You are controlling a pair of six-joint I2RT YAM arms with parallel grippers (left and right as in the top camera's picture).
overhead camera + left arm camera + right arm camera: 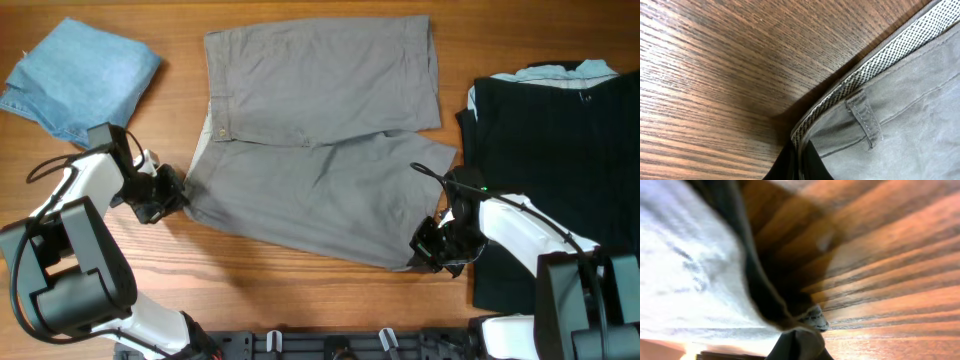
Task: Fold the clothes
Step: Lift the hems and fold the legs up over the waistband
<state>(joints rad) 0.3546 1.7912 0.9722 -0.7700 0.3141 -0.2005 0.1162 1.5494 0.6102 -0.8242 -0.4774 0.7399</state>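
Note:
The shorts still lie spread out. Next, the right gripper lifts the hem up and outward, then lets it drop over the far leg.
The grey shorts lie flat across the middle of the table, waistband to the left. My left gripper is shut on the waistband's near corner; the left wrist view shows the dotted waistband lining pinched between my black fingers. My right gripper is shut on the near leg hem; the right wrist view shows lifted grey cloth held in the fingers. A folded light-blue denim garment lies at the far left. A black garment lies at the right.
Bare wood table runs along the front edge and between the garments. Light-blue cloth shows at the top of the black garment. The arm bases sit at the front left and front right.

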